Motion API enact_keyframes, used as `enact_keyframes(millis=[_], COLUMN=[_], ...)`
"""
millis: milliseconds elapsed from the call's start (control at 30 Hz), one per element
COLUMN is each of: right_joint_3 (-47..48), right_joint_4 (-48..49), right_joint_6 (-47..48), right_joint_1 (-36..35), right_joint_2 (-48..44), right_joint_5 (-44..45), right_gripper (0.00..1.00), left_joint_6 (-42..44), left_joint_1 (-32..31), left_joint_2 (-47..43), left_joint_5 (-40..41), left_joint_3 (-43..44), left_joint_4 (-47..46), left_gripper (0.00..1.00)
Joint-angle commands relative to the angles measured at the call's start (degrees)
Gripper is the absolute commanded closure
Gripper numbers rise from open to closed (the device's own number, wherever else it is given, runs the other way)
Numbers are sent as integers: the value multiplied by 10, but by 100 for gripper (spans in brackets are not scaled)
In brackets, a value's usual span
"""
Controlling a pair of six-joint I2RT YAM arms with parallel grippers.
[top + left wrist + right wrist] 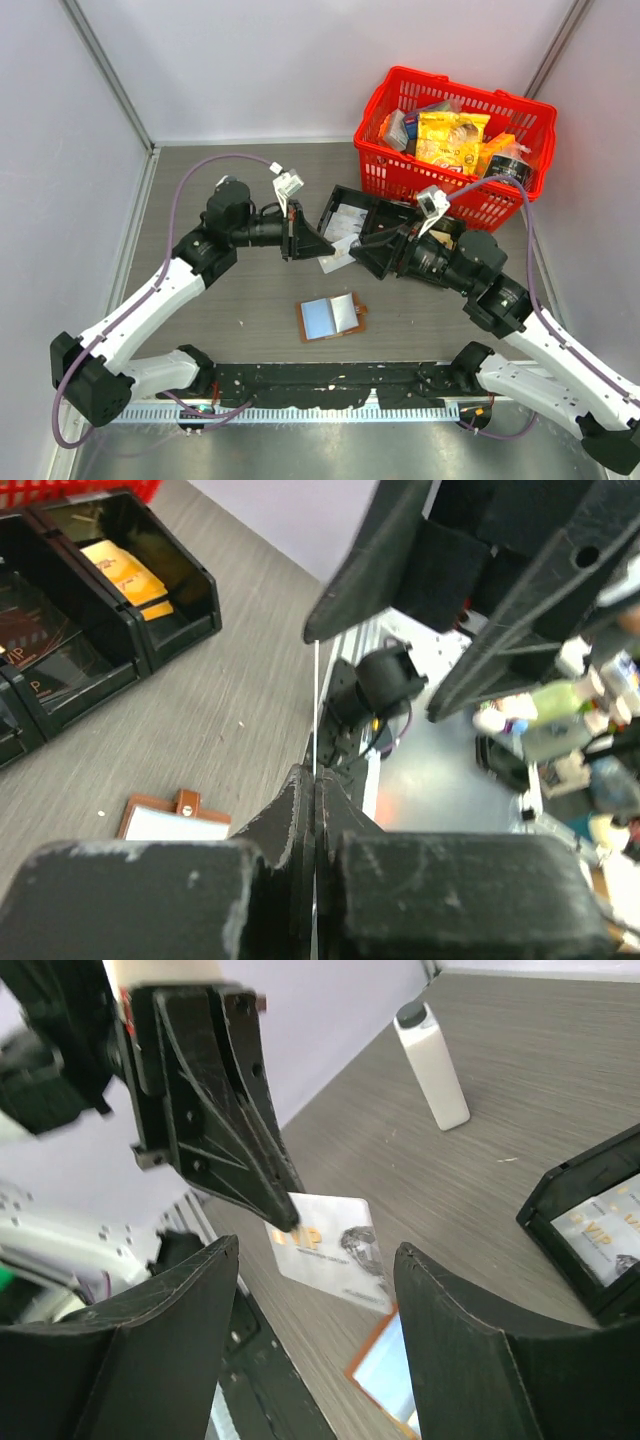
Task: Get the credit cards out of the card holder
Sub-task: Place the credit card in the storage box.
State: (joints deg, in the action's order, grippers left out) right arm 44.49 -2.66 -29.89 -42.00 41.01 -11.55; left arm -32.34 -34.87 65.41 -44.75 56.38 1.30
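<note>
My left gripper holds the card's other end, so I will next move my right gripper toward the left in the top view to close on the card's loose end (346, 256) (364, 1265).
The brown card holder (332, 317) lies open on the table, its pale bluish pockets facing up. It also shows in the left wrist view (168, 818) and the right wrist view (385, 1375). My left gripper (328, 248) is shut on a whitish credit card (340, 258) and holds it above the table. In the left wrist view the card (316, 695) is a thin edge-on line between the closed fingertips of the gripper (316, 778). My right gripper (315, 1250) is open, with a finger on each side of that card (330, 1250) and not touching it.
A black three-compartment tray (372, 212) with cards in it lies behind the grippers, and shows too in the wrist views (90, 630) (590, 1225). A red basket (455, 140) of packets stands at the back right. A white bottle (432, 1065) stands on the table.
</note>
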Motion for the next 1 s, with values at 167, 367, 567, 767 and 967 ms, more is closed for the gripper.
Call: enact_keyframes(millis=[167,367,567,767,967], right_joint_3=[75,68,58,51,81], right_joint_4=[-105,-72,-47,-49,-105], right_joint_6=[148,125,113,87,55], right_joint_1=[2,2,5,59,131], right_joint_2=[37,68,74,84,184], right_joint_5=[-141,-210,-210,-193,-137], right_gripper=[34,51,88,99,99], left_joint_6=[199,170,174,206,172], left_joint_1=[-1,0,0,1,13], left_joint_2=[-11,-16,-18,-33,-76], left_joint_5=[-119,-144,-131,78,442], left_joint_3=[78,69,66,71,49], left_joint_4=[223,175,174,245,291], left_gripper=[100,100,98,45,6])
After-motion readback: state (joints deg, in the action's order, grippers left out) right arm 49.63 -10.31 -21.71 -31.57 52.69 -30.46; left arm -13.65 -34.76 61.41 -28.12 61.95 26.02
